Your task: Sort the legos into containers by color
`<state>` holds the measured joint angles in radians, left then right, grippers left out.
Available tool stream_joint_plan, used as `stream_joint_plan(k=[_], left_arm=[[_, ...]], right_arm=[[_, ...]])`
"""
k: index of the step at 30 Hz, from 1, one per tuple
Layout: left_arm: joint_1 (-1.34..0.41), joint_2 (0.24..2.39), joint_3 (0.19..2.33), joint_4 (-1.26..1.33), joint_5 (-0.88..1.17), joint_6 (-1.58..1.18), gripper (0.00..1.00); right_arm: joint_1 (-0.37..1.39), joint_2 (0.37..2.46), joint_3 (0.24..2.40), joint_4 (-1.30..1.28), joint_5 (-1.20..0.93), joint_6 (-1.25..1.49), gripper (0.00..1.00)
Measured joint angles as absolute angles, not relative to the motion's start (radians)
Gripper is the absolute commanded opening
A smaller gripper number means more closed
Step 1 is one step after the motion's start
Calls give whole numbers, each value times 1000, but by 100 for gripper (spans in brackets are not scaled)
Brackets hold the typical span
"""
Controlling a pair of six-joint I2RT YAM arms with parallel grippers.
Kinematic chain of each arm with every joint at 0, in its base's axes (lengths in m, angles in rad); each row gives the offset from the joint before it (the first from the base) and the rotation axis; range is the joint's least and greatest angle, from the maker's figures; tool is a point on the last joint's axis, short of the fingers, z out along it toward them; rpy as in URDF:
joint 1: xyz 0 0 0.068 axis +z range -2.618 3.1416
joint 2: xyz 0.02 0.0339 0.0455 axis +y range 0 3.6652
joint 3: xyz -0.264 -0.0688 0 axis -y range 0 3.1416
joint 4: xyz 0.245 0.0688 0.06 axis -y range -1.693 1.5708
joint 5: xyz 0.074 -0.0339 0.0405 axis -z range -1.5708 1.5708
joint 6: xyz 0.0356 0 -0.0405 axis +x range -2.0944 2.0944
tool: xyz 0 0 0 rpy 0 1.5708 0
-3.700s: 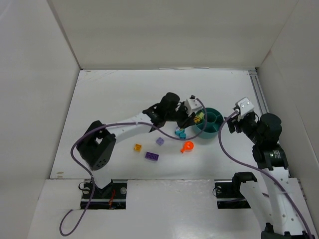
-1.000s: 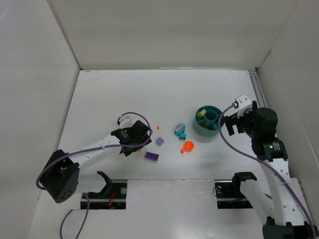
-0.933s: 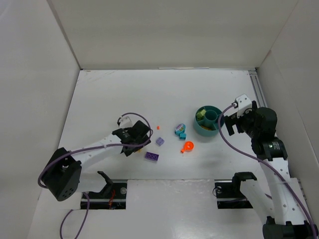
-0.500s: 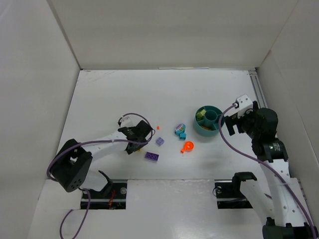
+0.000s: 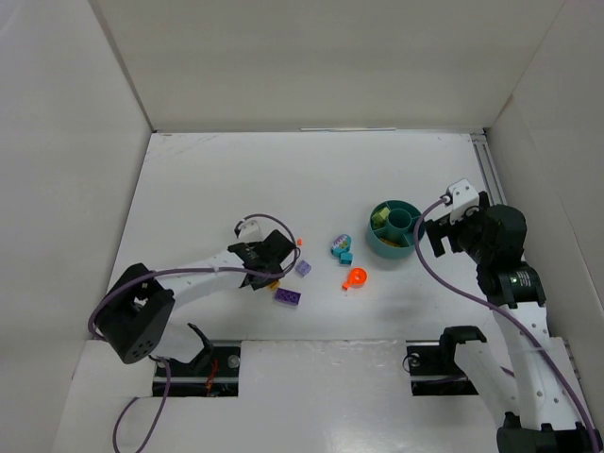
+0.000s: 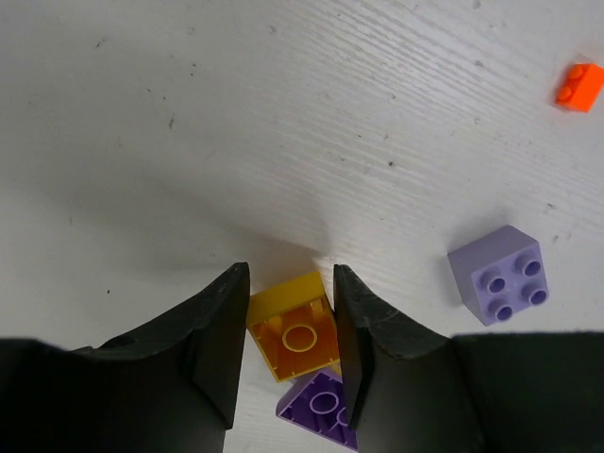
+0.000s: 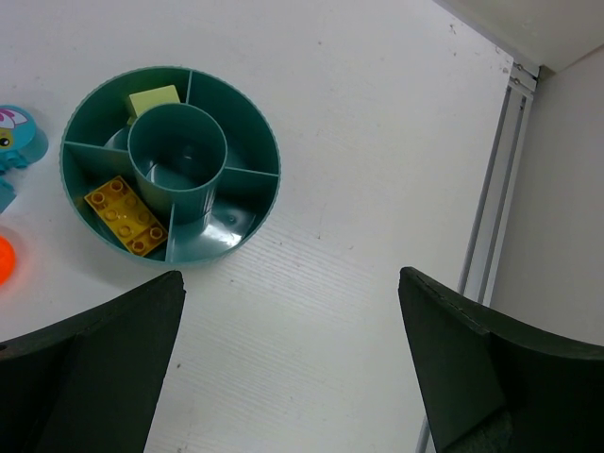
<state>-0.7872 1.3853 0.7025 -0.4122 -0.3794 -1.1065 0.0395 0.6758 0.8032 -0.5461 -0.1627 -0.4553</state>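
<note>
I will next lift my left gripper, swing it over the teal bowl's section with matching yellow, to its right in the top view, and let go.
My left gripper (image 5: 271, 276) is down at the table left of centre. In the left wrist view it (image 6: 292, 276) is shut on a yellow brick (image 6: 294, 335) that shows its hollow underside. A purple brick (image 6: 319, 417) lies just behind it, a lavender brick (image 6: 497, 274) to the right and a tiny red-orange brick (image 6: 578, 85) farther off. The teal bowl (image 5: 377, 244) stands at the right. It also shows in the right wrist view (image 7: 267, 142), holding a yellow long brick (image 7: 125, 216) and a light green brick (image 7: 155, 100). My right gripper (image 7: 293, 377) is open and empty beside the bowl.
Cyan pieces (image 5: 341, 251) and an orange round piece (image 5: 355, 278) lie between my left gripper and the bowl. The purple brick (image 5: 289, 296) and the lavender brick (image 5: 303, 268) lie close to my left gripper. A rail (image 7: 491, 217) runs along the right wall.
My left arm came back from the bowl to the yellow brick, shifted a little right over the last second, and its fingers now sit against the brick. The right arm has barely moved.
</note>
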Motion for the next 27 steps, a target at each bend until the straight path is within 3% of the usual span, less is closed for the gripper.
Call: stream_joint_plan(k=[9,15,23,27], left_arm=[[-797,1318,724,-386,-373,-1026,8],[-859,1322,863,-244,-366,-846,7],[-1015,1601,1224,49,-373,-580,4],[-1028,1725,1283,186,-340,-519,4]], right_arm=[[40,667,803,-546,-164,-455,100],[39,622,811,-557,-90,-436,100],[39,527,886,-615,92,-388,100],[39,471,908,-637,154,-383,100]])
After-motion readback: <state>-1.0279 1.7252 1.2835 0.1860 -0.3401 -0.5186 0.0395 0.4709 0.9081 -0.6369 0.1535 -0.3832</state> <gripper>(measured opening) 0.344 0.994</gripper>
